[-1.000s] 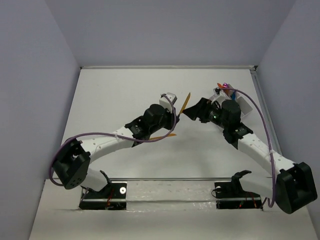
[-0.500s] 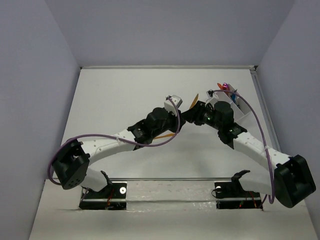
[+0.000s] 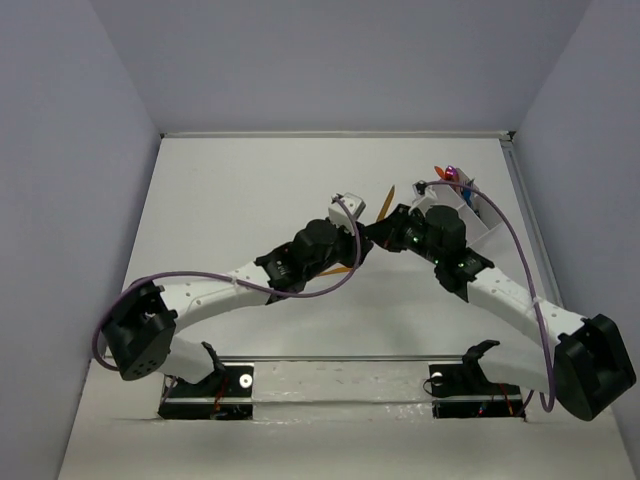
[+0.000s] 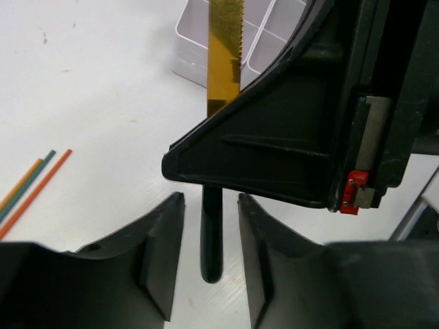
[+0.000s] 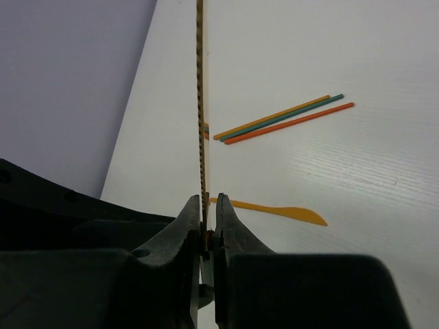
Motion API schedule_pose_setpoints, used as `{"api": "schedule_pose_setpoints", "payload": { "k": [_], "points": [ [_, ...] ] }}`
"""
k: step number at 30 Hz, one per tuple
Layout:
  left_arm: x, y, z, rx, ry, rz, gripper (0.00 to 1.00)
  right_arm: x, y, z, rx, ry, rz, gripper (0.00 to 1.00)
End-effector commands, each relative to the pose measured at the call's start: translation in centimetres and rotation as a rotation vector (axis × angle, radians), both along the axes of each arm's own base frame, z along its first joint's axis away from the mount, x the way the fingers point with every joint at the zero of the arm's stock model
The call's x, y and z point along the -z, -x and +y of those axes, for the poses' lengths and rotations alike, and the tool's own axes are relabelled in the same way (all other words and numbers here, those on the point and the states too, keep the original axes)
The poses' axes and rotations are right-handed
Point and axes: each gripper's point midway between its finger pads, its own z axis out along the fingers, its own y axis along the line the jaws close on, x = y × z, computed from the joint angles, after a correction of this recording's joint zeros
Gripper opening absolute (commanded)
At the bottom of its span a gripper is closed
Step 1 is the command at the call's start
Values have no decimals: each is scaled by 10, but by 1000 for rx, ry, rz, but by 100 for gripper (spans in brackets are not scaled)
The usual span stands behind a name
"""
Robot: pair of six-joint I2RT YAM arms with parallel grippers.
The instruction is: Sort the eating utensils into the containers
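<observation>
I will swing my right gripper outward next, then lower it and release the knife (image 3: 385, 202), because the container's far end (image 3: 447, 189) is below it, outward and to its right in the top view.
A knife with a gold serrated blade (image 4: 225, 55) and a black handle (image 4: 211, 240) stands between the two grippers above the table. My right gripper (image 5: 208, 201) is shut on the blade (image 5: 201, 103), seen edge-on. The left gripper (image 4: 210, 200) is open, its jaws either side of the handle with a gap on each side. In the top view the knife (image 3: 385, 202) sticks up where the left gripper (image 3: 362, 240) and right gripper (image 3: 388, 222) meet. The white divided container (image 3: 478, 212) stands just behind the right gripper, with utensils (image 3: 450, 172) upright in it.
An orange utensil (image 5: 274, 209) lies flat on the table below the grippers. Three thin sticks (image 5: 281, 118), yellow, teal and orange, lie side by side further left. The container's near corner (image 4: 195, 41) shows behind the blade. Purple walls enclose the table.
The right arm moved left to the knife and its jaws closed on the blade. The left jaws have eased apart off the handle.
</observation>
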Motion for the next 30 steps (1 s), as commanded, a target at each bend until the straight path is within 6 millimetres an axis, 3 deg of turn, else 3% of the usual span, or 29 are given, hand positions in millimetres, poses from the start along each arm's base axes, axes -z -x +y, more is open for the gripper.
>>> {"api": "schedule_pose_setpoints", "payload": {
  "k": [1, 8, 11, 17, 21, 22, 24, 28, 30],
  "points": [
    [-30, -2, 1, -33, 68, -65, 44, -38, -16, -13, 102, 14, -110, 0],
    [-33, 6, 19, -57, 80, -92, 77, -67, -42, -30, 235, 75, -189, 0],
    [-33, 11, 30, -65, 86, -105, 99, -75, -59, -47, 304, 105, -211, 0],
    [-30, 18, 57, -109, 93, -133, 99, -92, -91, -94, 457, 214, -283, 0],
    [-27, 19, 77, -159, 90, -166, 99, -104, -114, -139, 656, 443, -351, 0],
    [-23, 17, 85, -185, 75, -177, 99, -97, -120, -146, 667, 538, -348, 0],
    [-16, 14, 95, -225, 50, -185, 99, -109, -127, -164, 741, 614, -381, 0],
    [-3, 12, 99, -240, -2, -183, 99, -113, -142, -184, 832, 695, -419, 0],
    [3, 11, 99, -241, -25, -179, 99, -105, -152, -191, 879, 760, -408, 0]
  ]
}}
